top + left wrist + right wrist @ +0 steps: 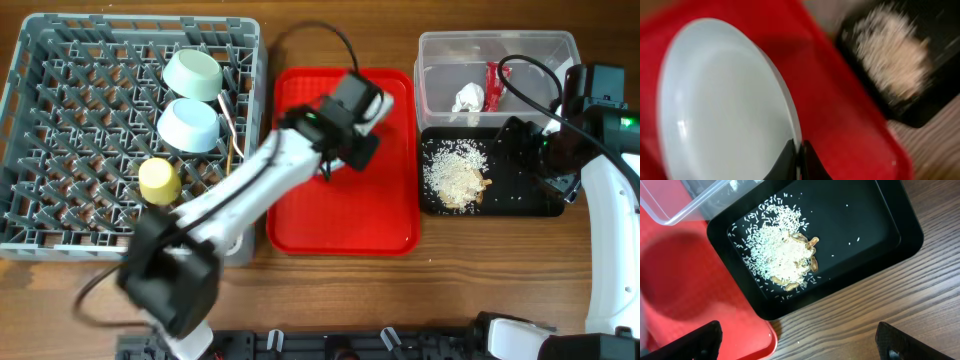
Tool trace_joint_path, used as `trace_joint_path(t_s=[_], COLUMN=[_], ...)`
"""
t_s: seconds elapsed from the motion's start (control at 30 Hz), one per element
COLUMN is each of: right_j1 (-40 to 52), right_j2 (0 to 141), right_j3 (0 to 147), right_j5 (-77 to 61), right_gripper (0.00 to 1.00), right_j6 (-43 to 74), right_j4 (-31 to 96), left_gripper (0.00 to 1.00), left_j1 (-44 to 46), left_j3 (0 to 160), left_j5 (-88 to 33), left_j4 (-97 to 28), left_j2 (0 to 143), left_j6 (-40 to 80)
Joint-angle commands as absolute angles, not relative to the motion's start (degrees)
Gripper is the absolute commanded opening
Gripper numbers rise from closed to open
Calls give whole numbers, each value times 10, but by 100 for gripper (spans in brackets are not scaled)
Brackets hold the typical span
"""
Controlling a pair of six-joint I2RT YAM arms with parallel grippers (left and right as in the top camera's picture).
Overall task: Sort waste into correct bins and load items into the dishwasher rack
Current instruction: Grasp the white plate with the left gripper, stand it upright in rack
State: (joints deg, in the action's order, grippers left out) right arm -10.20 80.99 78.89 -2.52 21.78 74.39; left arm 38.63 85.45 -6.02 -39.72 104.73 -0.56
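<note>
Next I should raise my left gripper, carry the plate outward to the grey rack's far corner (238,38) beside the pale bowls, which is free, and bring it down in.
My left gripper (799,150) is shut on the rim of the round pale blue plate (725,110) and holds it tilted over the red serving tray (340,215). In the overhead view the arm hides most of the plate. My right gripper (800,345) is open and empty, hovering by the black tray (540,205), which holds the rice scraps (455,175). These also show in the right wrist view (782,260). The clear tub (440,50) holds the white tissue (468,97) and red wrapper (492,85). The fork is out of view.
The grey rack (60,130) at the left holds two pale bowls (192,75) (188,125), the yellow cup (159,180) and thin chopsticks (233,130). Bare wooden table lies along the front edge.
</note>
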Motion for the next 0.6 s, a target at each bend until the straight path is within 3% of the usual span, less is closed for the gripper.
trace_joint_path(t_s=[0.0,0.17,0.27,0.57], right_j1=[-102,-102,-102,-102], right_j2=[804,804,804,804], right_j3=[792,792,792,792], right_j5=[-26,-26,-26,-26], right_gripper=[99,99,99,99], right_j6=[211,211,211,211], right_j4=[745,745,745,746], left_gripper=[4,4,4,4], left_j1=[316,138,57,-2], left_j3=[888,889,889,889], left_j5=[-157,-341,-382,-495], left_j4=[-393,-332,-309,-308], left_j2=[947,906,923,1020], left_j6=[5,83,125,129])
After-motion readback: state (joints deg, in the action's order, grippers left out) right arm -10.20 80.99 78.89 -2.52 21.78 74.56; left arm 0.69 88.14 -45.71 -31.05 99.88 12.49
